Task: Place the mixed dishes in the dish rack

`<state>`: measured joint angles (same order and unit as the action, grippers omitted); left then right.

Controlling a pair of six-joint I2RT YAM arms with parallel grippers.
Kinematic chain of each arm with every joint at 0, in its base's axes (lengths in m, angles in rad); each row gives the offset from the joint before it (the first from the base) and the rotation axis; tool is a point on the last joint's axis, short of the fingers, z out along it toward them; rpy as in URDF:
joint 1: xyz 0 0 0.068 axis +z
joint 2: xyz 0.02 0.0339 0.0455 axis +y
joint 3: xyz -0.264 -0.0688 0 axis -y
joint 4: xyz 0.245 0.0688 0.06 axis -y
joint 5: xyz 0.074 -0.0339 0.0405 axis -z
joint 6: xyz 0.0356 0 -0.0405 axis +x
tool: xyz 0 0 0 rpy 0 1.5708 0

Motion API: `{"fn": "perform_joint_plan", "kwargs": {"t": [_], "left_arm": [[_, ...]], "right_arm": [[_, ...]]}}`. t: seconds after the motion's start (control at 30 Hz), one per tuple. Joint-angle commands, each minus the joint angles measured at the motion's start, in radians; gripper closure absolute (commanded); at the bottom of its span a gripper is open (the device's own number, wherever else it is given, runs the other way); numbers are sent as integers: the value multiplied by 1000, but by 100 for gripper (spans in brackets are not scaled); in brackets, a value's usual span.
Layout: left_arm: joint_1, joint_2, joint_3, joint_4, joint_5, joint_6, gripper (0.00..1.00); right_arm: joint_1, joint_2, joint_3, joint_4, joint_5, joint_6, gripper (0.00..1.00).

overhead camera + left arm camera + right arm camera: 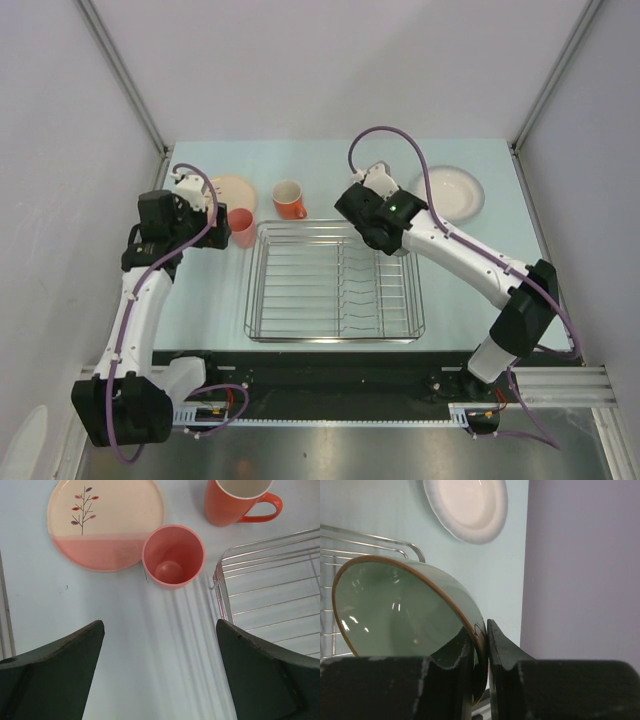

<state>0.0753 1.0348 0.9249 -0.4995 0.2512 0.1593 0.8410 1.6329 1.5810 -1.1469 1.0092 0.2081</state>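
Observation:
My right gripper should next lower the tilted bowl into the gap beside the rack's upright dividers and let go of the bowl's rim, since that gap is empty.
My right gripper [482, 625] is shut on the rim of a pale green bowl [400, 610], one finger inside and one outside, and holds it tilted over the far right corner of the chrome wire dish rack [254, 285]. In the top view the right gripper [380, 238] hides the bowl. My left gripper [160, 622] stands open above bare table, short of a pink cup [173, 556] that stands upright beside the rack's left corner [220, 575]. Beyond the cup lie a cream-pink leaf-motif plate [105, 522] and an orange mug [235, 500].
A white plate [452, 192] lies on the table at the far right, also seen past the bowl as the white plate [467, 507]. Grey walls close in the table on the left, back and right. The rack's upright dividers [350, 290] run down its middle.

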Motion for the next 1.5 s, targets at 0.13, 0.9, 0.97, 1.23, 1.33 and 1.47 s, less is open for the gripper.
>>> {"fn": "perform_joint_plan", "kwargs": {"t": [0.13, 0.9, 0.97, 1.23, 1.33, 1.47], "left_arm": [[8, -15, 61, -19, 25, 8, 0], [11, -12, 37, -5, 10, 20, 0], [9, -13, 37, -5, 11, 19, 0], [11, -18, 31, -8, 5, 22, 0], [9, -22, 32, -8, 8, 19, 0], [11, -25, 35, -16, 2, 17, 0]], "right_arm": [[18, 62, -99, -128, 25, 182, 100], [73, 231, -46, 7, -141, 103, 3], [75, 213, 0, -2, -159, 100, 0], [-72, 70, 244, 73, -277, 201, 0], [-254, 50, 323, 128, -456, 318, 0], [-508, -17, 129, 449, -840, 393, 0]]}}
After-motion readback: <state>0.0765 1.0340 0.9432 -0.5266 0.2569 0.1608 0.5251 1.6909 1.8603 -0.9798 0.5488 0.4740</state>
